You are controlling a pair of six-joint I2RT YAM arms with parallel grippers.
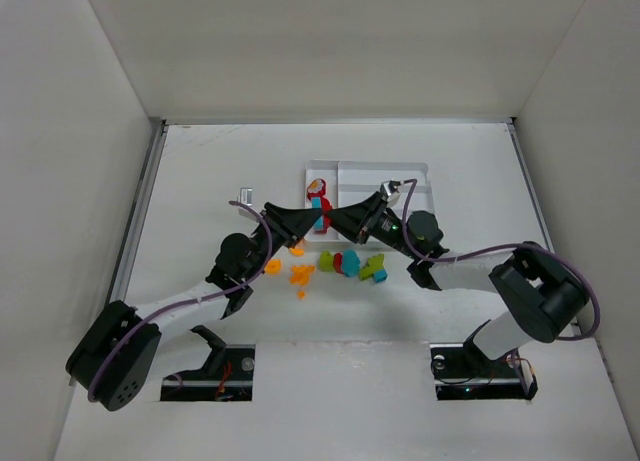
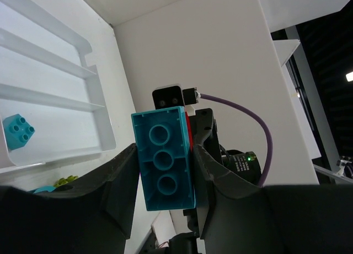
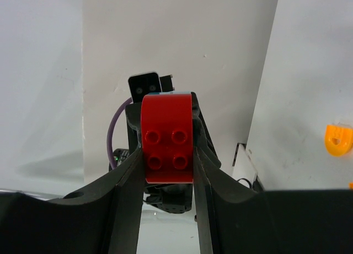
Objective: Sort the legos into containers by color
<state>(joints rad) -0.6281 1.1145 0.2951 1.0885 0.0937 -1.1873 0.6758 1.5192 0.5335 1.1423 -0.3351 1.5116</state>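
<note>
The small teal lego matches the color of the lego in one section of the white tray. My left gripper will next turn downward and lower to the right in the top view, into that section.
My left gripper (image 1: 316,220) is shut on a teal-blue lego (image 2: 164,160), seen from its hollow underside. My right gripper (image 1: 336,223) is shut on a red lego (image 3: 168,138) with four studs. The two grippers meet tip to tip just in front of the white tray (image 1: 425,169), and the two bricks touch; a red sliver (image 2: 188,134) shows behind the teal one. Loose orange legos (image 1: 300,274), green legos (image 1: 375,269), a red one (image 1: 339,259) and a teal one (image 1: 351,265) lie below the grippers. A small teal lego (image 2: 18,131) lies in a tray section.
A red and orange piece (image 1: 317,189) sits in the tray's left section. The tray's dividers (image 2: 55,64) show in the left wrist view. An orange lego (image 3: 338,139) lies on the table to the right in the right wrist view. White walls enclose the table.
</note>
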